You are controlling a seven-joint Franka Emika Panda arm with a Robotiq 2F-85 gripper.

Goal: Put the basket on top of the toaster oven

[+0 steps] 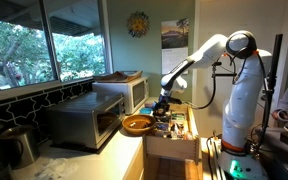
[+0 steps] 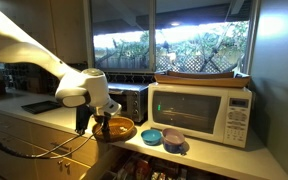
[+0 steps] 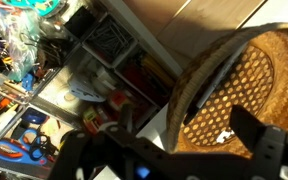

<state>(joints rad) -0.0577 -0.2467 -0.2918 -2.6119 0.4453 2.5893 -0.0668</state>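
My gripper's open fingers are already on both sides of the basket's near rim. My gripper will move down over that rim next and close there.
The round orange-tan woven basket sits on the counter near its edge, in front of the silver toaster oven. It shows in both exterior views and fills the right of the wrist view. The toaster oven stands beside the white microwave. My gripper is low at the basket's near rim. In the wrist view my gripper is open, with its fingers wide apart and the basket's rim between them.
A white microwave carries a flat orange-tan tray. Two small bowls, one blue and one purple, stand on the counter in front of it. An open drawer full of utensils lies below the counter edge. A person's hand is at the side.
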